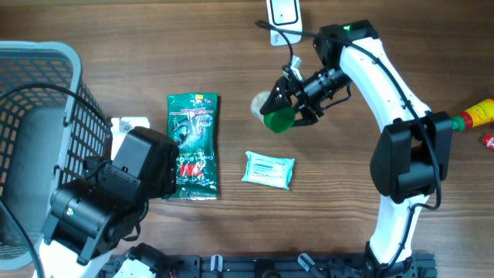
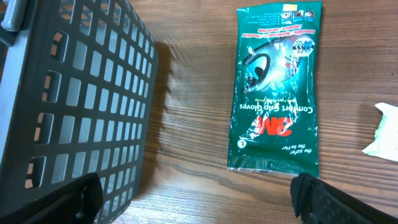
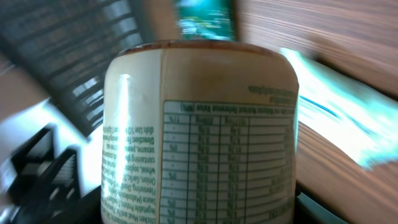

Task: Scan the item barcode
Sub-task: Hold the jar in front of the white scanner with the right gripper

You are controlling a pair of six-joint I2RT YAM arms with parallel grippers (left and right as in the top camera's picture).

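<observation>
My right gripper moves outward to the scanner [image 1: 283, 14] next, then over the tabletop outward of the bottle and down to release the jar, since that spot is bare.
The item is a cream-labelled jar [image 1: 266, 104] with a green cap [image 1: 279, 120]. It is held off the table at centre back, lying sideways in my right gripper [image 1: 288, 104], which is shut on it. In the right wrist view the jar [image 3: 199, 137] fills the frame and shows a printed nutrition table; no barcode shows. A white scanner [image 1: 283, 14] stands at the back edge, just behind the jar. My left gripper [image 2: 199, 196] is open and empty high over the table, its black fingers [image 2: 79, 198] between the basket and the green packet.
A grey mesh basket [image 1: 38, 116] [image 2: 74, 93] takes the left side. A green gloves packet [image 1: 193, 147] [image 2: 277, 87] and a teal wipes pack [image 1: 268, 170] [image 2: 385, 130] lie mid-table. A red and yellow bottle [image 1: 475, 114] lies at the right edge.
</observation>
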